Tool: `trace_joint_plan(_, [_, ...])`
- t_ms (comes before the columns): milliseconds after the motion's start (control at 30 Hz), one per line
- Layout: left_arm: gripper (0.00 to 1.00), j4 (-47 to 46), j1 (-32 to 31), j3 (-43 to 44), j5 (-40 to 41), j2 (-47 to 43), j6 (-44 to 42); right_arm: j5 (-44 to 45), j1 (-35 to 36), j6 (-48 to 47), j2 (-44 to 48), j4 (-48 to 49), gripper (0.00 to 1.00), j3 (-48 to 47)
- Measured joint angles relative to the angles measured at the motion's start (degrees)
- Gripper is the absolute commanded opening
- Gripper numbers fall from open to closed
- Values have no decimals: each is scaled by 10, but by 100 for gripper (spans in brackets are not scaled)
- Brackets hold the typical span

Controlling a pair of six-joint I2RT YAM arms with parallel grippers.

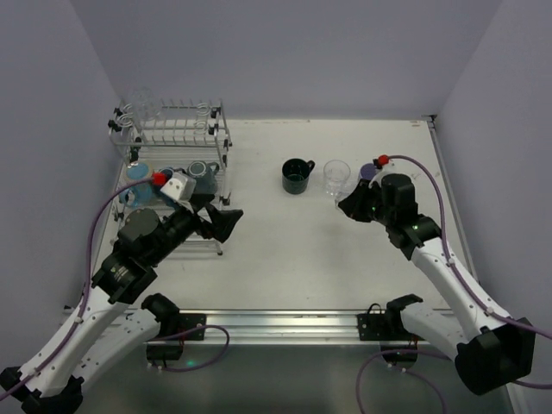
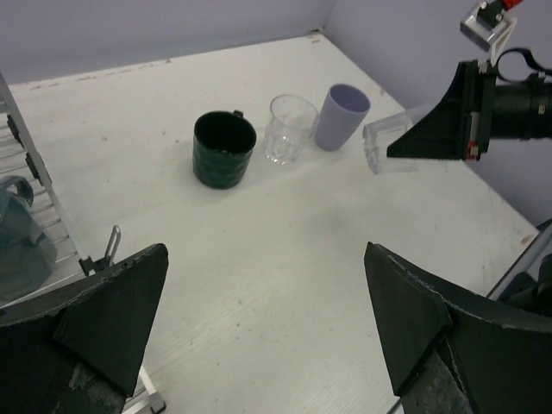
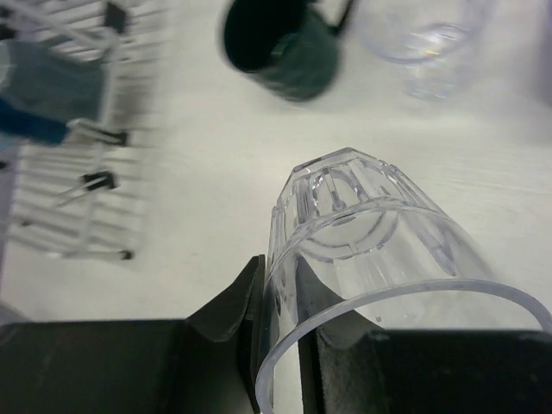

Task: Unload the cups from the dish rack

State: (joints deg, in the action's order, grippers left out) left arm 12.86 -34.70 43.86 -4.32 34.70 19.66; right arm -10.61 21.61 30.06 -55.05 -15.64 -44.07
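The standing tumbler is empty, so my right gripper needs to move outward, then down, turn its tilted tumbler upright, lower it into the standing tumbler's opening (image 1: 336,169) (image 3: 426,24) and then let it go.
The dish rack (image 1: 177,142) stands at the back left, with a clear tumbler (image 1: 145,105) on its top tier and blue mugs (image 1: 138,175) and a grey mug (image 1: 203,170) on the lower tier. On the table stand a dark green mug (image 1: 296,176), a clear tumbler (image 1: 336,177) and a lavender cup (image 1: 373,172). My right gripper (image 1: 349,207) is shut on the wall of another clear tumbler (image 3: 371,233), held tilted above the table just in front of those cups. My left gripper (image 1: 226,222) is open and empty beside the rack's front right corner.
The rack's wire edge (image 2: 39,185) and a mug in it (image 2: 17,241) lie at the left of the left wrist view. The right arm (image 2: 509,103) with the held tumbler (image 2: 388,147) reaches in from the right. Walls close the back and sides.
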Motion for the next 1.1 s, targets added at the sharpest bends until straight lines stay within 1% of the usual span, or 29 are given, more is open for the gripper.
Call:
trace_joint_plan(100, [100, 31, 0, -12, -3, -25, -28, 47, -54, -15, -20, -52, 0, 0])
trace_joint_plan(267, [100, 40, 0, -25, -23, -59, -41, 99, -107, -32, -93, -113, 0, -23])
trace_joint_plan(433, [100, 41, 0, -29, -34, -91, -48, 109, -183, -35, -145, -135, 0, -64])
trace_joint_plan(500, [100, 42, 0, -32, -37, -102, -52, 106, -193, -35, -153, -145, 0, -87])
trace_joint_plan(600, [100, 42, 0, -33, -40, -105, -55, 101, -174, -36, -160, -179, 0, -147])
trace_joint_plan(700, [100, 48, -5, -34, -30, -109, -57, 104, -143, -47, -193, -223, 0, -257])
trace_joint_plan(833, [100, 54, -10, -34, -2, -117, -58, 137, -101, -71, -285, -269, 0, -425])
trace_joint_plan(967, [100, 63, -11, -34, 24, -117, -57, 160, -72, -90, -379, -325, 0, -531])
trace_joint_plan(1100, [100, 64, -11, -34, 36, -117, -57, 186, -45, -101, -473, -379, 0, -614])
